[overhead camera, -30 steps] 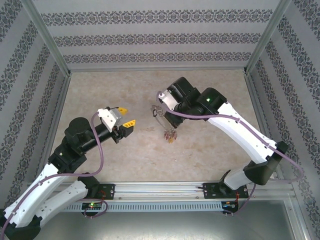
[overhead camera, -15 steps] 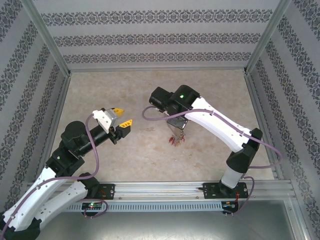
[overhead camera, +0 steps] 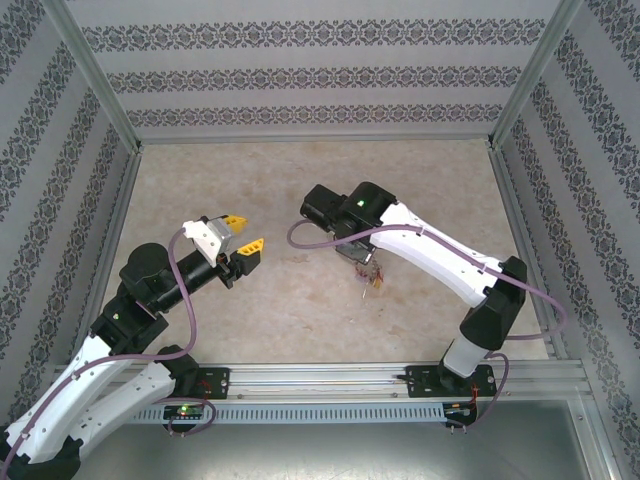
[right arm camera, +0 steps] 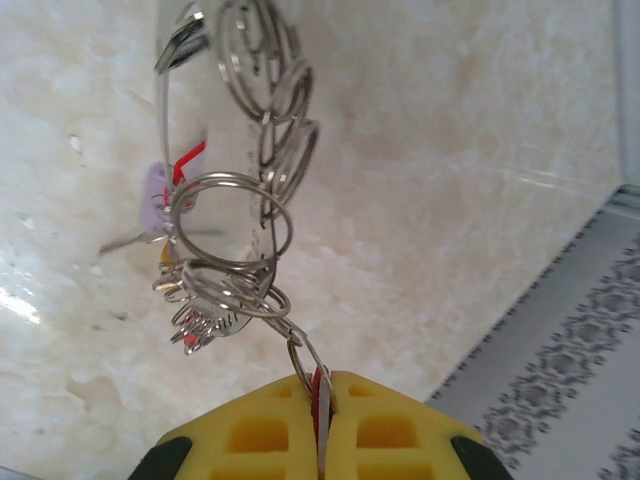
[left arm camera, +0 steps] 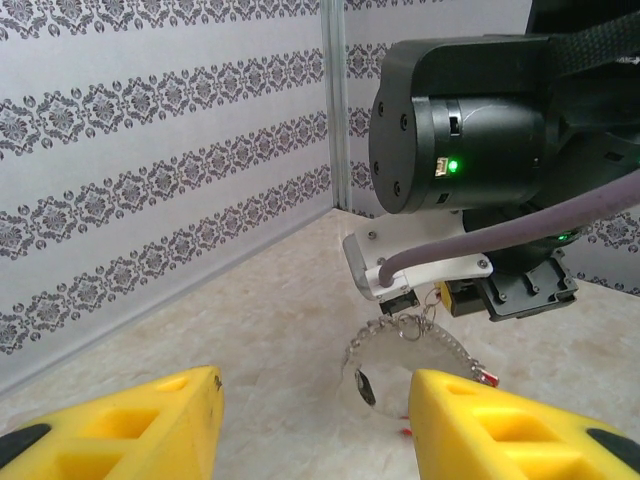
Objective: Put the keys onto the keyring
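Note:
The robot's right gripper is above the bare marble-patterned tabletop, so next it will lower, shifting away from the left gripper, and release the red-tagged key (right arm camera: 318,408) there.
My right gripper (right arm camera: 322,380) is shut on a red-tagged key (right arm camera: 318,408). From that key the keyring (right arm camera: 232,228) hangs clear of the table, strung with several small rings and a bunch of silver keys (right arm camera: 200,318). From above, the bunch (overhead camera: 372,279) dangles below the right gripper (overhead camera: 360,256) near the table's middle. My left gripper (left arm camera: 315,420) is open and empty, its yellow fingers (left arm camera: 150,415) low on the left. It faces the keyring (left arm camera: 374,321), whose loop hangs a short way ahead. From above, the left gripper (overhead camera: 243,233) sits well to the left of the ring.
A pale marble-patterned tabletop (overhead camera: 250,300) lies inside patterned walls (overhead camera: 300,80) with aluminium posts. The right arm's black wrist housing (left arm camera: 470,130) and purple cable (left arm camera: 520,225) hang over the ring. A metal rail (overhead camera: 320,378) runs along the near edge.
The right arm has swung its wrist round and carried the hanging keyring a little toward the near right. The left gripper has drifted slightly left and stayed open.

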